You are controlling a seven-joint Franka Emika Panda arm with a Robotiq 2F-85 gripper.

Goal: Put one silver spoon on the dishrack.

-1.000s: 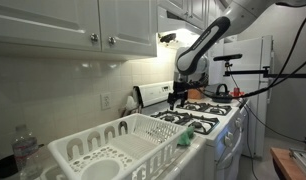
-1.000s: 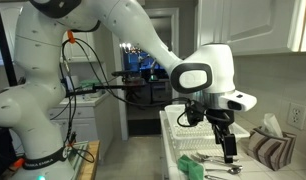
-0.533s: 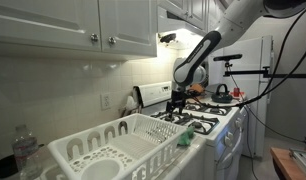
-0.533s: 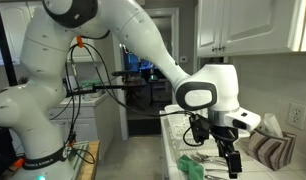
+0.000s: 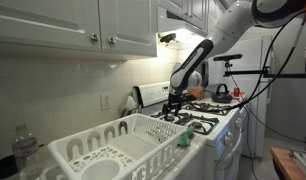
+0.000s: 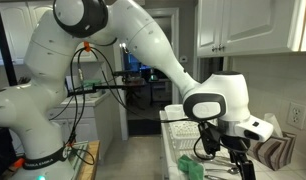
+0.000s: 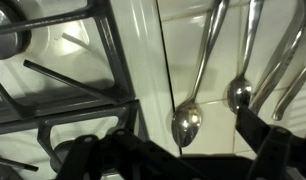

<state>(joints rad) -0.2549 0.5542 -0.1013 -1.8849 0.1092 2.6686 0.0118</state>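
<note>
My gripper needs to go down and a little outward to a silver spoon next before it closes, since the spoons still lie below my open fingers.
Several silver spoons lie side by side on the white counter beside the stove. In the wrist view one silver spoon (image 7: pixel 187 122) has its bowl between my jaws, and a second spoon (image 7: pixel 239 95) lies just right of it. My gripper (image 7: pixel 183 150) is open and low over them; it also shows in both exterior views (image 5: pixel 173 103) (image 6: pixel 238 166). The white dishrack (image 5: pixel 113 150) stands on the counter, well away from the gripper and nearer that camera. No dishrack shows in the wrist view.
The black stove grate (image 7: pixel 73 70) lies just left of the spoons. A green cloth (image 5: pixel 183 139) sits between rack and stove. A clear bottle (image 5: pixel 26 150) stands beside the rack. A striped tissue box (image 6: pixel 270 150) lies behind the spoons. Cabinets hang overhead.
My gripper has come down towards the spoons beside the stove over the last second. The spoons and the rack have not moved.
</note>
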